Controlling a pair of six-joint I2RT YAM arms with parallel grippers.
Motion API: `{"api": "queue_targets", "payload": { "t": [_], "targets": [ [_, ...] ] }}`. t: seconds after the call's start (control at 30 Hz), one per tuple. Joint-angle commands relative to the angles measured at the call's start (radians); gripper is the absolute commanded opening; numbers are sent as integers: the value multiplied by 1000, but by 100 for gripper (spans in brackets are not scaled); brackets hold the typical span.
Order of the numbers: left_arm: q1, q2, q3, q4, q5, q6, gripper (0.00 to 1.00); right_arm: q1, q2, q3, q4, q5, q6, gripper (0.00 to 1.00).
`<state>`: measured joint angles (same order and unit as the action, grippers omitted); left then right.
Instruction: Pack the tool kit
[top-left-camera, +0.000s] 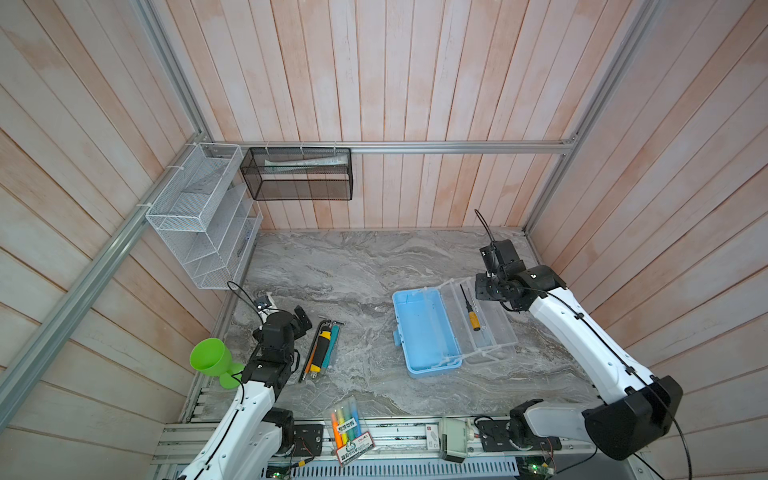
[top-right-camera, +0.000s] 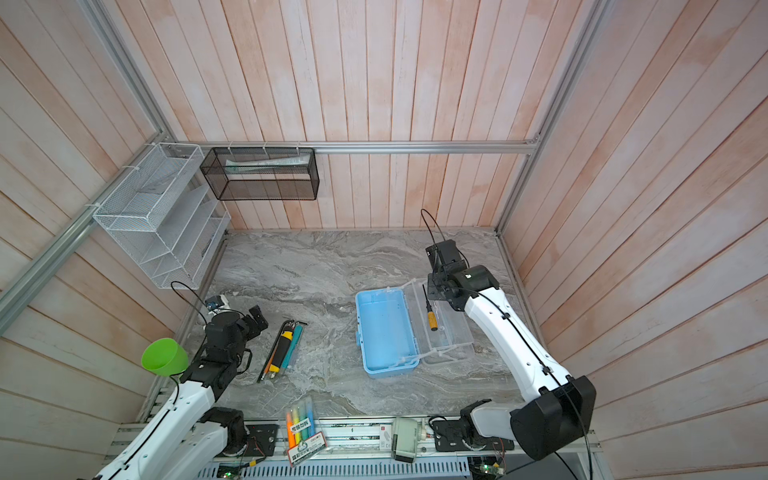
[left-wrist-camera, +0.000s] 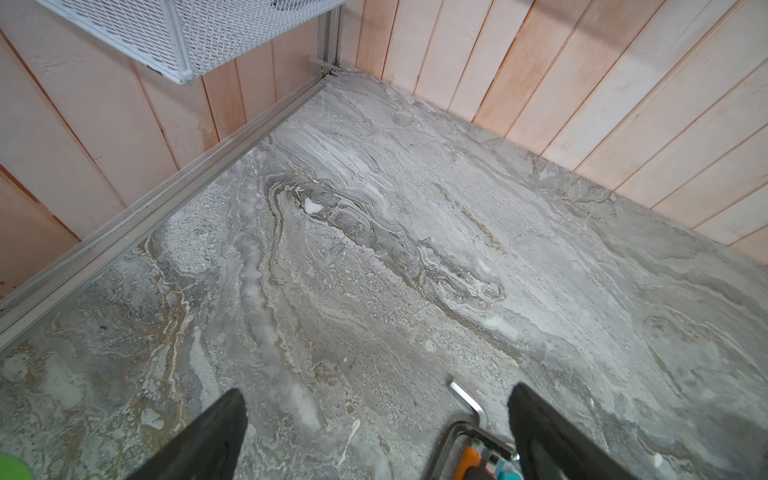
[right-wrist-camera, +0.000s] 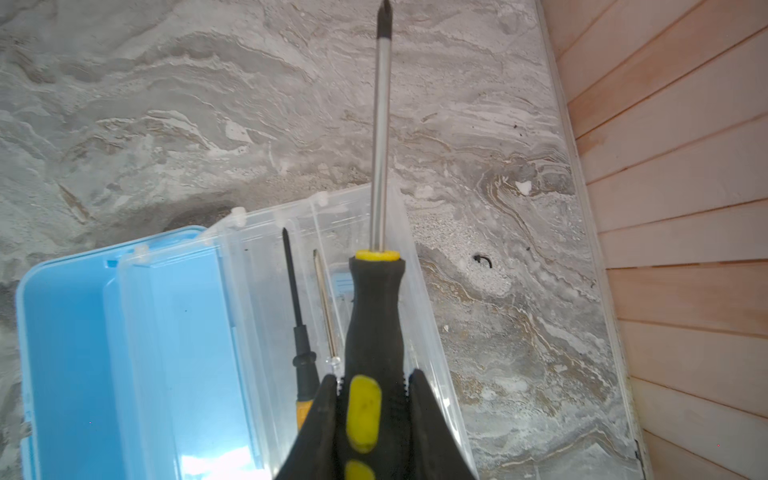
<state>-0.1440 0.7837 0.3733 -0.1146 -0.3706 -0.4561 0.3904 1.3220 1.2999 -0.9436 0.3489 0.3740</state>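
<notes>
My right gripper should next move back and down into the lid's outer section (top-left-camera: 493, 319) (right-wrist-camera: 417, 324) and let go of the yellow/black screwdriver's handle, because that section is still empty.
The light-blue case (top-left-camera: 424, 332) (top-right-camera: 384, 332) (right-wrist-camera: 83, 353) lies open, its clear lid (top-left-camera: 494, 326) (right-wrist-camera: 257, 257) folded flat to the right. An orange-handled screwdriver (top-left-camera: 471, 316) (top-right-camera: 431, 318) (right-wrist-camera: 297, 299) and a thin clear-handled one (right-wrist-camera: 326, 299) lie in the lid. My right gripper (right-wrist-camera: 372, 374) (top-left-camera: 484, 289) hovers over the lid's far end, shut on a yellow/black screwdriver (right-wrist-camera: 376, 316) whose shaft points away. My left gripper (left-wrist-camera: 376, 390) (top-left-camera: 301, 320) is open beside a tool pile (top-left-camera: 322, 351) (top-right-camera: 282, 351), with nothing (left-wrist-camera: 467, 401) between the jaws.
A green goblet (top-left-camera: 212, 359) stands by the left arm. A clear pack of highlighters (top-left-camera: 347, 428) lies at the front edge, next to a grey box (top-left-camera: 453, 440). A white mesh rack (top-left-camera: 199, 216) and a black mesh basket (top-left-camera: 297, 172) hang on the walls.
</notes>
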Motion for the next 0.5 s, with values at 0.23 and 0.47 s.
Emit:
{"api": "queue_targets", "payload": {
  "t": [0.23, 0.47],
  "targets": [
    [7, 7, 0, 11, 9, 3, 100, -22, 52, -63, -90, 4, 14, 0],
    [7, 11, 2, 9, 6, 3, 100, -23, 98, -112, -85, 22, 25, 0]
  ]
}}
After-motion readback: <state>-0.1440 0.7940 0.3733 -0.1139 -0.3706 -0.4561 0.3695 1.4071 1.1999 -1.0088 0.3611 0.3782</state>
